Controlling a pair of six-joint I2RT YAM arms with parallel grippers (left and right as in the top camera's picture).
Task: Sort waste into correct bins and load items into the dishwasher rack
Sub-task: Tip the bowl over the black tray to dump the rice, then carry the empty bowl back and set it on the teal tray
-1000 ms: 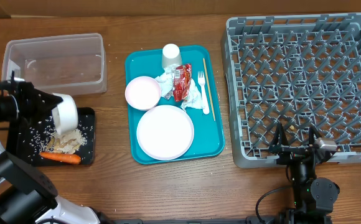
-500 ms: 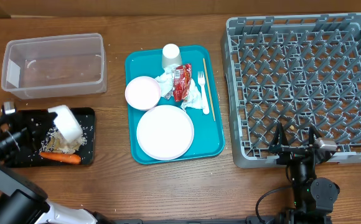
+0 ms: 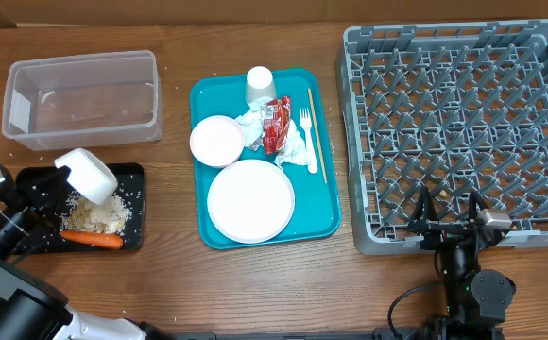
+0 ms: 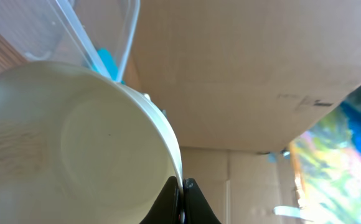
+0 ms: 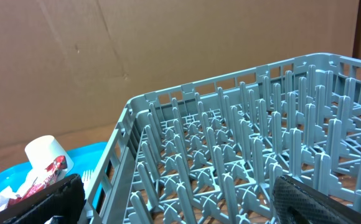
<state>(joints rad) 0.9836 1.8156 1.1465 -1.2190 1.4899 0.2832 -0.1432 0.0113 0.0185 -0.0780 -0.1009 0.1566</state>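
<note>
The teal tray's far corner point(image 3: 216, 96) beside the cup is clear, so my left gripper will next swing outward there, level the bowl and lower to release it.
My left gripper point(image 3: 59, 179) is shut on the rim of a small white bowl point(image 3: 90, 176), which hangs tilted over the shallow black tray point(image 3: 134, 231). In the left wrist view the bowl point(image 4: 75, 143) looks empty and the jaws pinch its edge. Rice and nut scraps point(image 3: 99, 215) and an orange carrot point(image 3: 92, 240) lie in the black tray. The teal tray point(image 3: 329, 222) holds a plate point(image 3: 250, 200), a second small bowl point(image 3: 216, 141), a cup point(image 3: 260, 85), a fork point(image 3: 308, 142), napkins point(image 3: 250, 123), a red wrapper point(image 3: 274, 126) and a wooden stick point(image 3: 317, 132). My right gripper point(image 3: 449, 225) stands open at the front wall of the dishwasher rack point(image 3: 463, 132).
The clear tub point(image 3: 83, 59) stands behind the black tray with nothing visible in it. Rice grains are scattered inside the black tray. In the right wrist view the rack's pegs point(image 5: 249, 143) rise straight ahead, with brown cardboard behind.
My left arm has turned and shifted slightly to the near left, keeping the bowl over the black tray at a changed tilt. The right arm has not moved.
</note>
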